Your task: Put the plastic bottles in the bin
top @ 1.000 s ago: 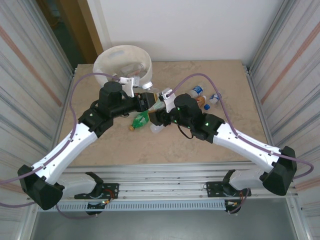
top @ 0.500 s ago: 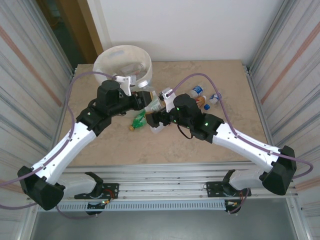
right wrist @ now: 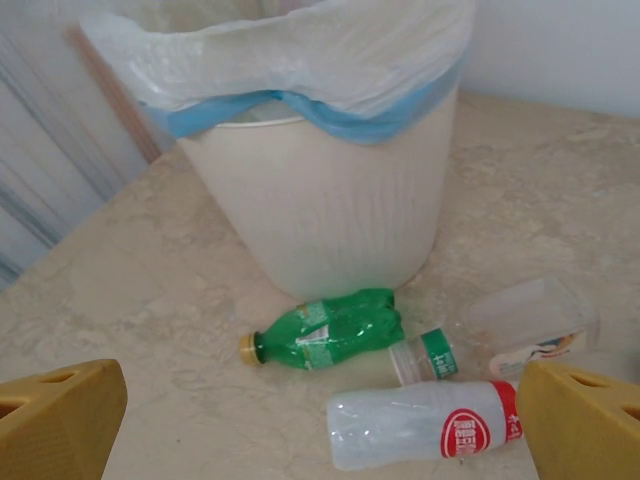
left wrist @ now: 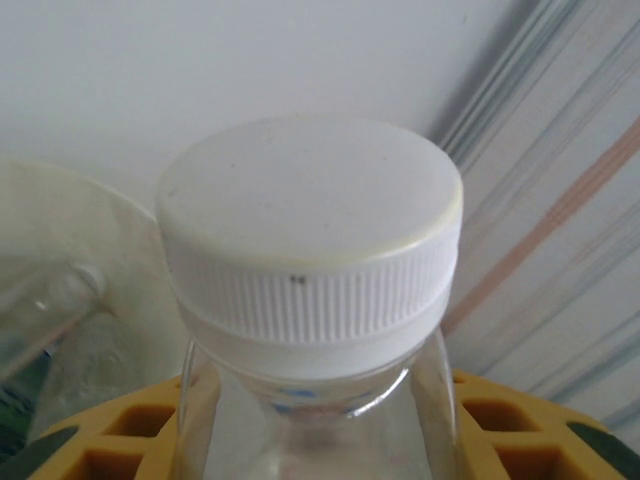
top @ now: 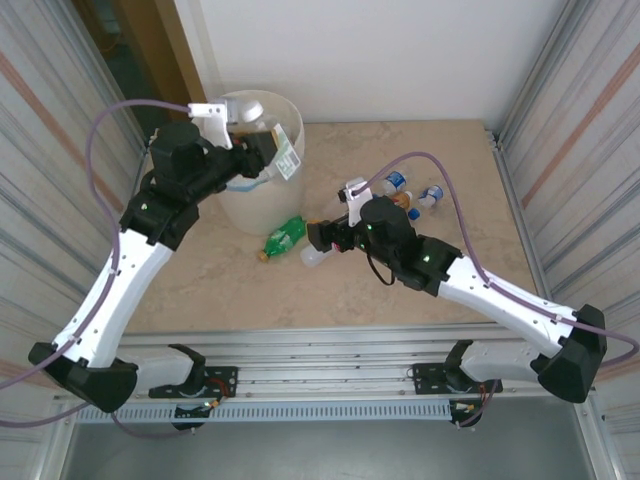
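Note:
The far part of the bin is outward of my left gripper, so next I need to move that gripper outward over the bin's opening (top: 276, 113) (left wrist: 75, 290) and let go of the clear plastic bottle there.
My left gripper (top: 250, 150) is raised above the bin (top: 262, 205) and shut on a clear plastic bottle (top: 275, 140) with a white cap (left wrist: 310, 230). Its yellow pads (left wrist: 95, 445) press the bottle's shoulders from both sides. The cream bin (right wrist: 320, 200) has a whitish bag with a blue band. My right gripper (top: 322, 240) hangs open low over the table, with its yellow fingertips (right wrist: 55, 420) wide apart. Below it lie a green bottle (right wrist: 325, 330), a clear bottle with a red label (right wrist: 420, 425) and a small one with a green label (right wrist: 430, 355).
Another clear bottle (right wrist: 525, 320) lies right of the green one. Three more bottles (top: 395, 183) (top: 432, 195) (top: 405, 203) lie at the back right, behind the right arm. Striped curtains close in both sides of the table.
The right gripper opened and drew back slightly. The left arm lifted the white-capped bottle from the middle of the table up and left to above the bin.

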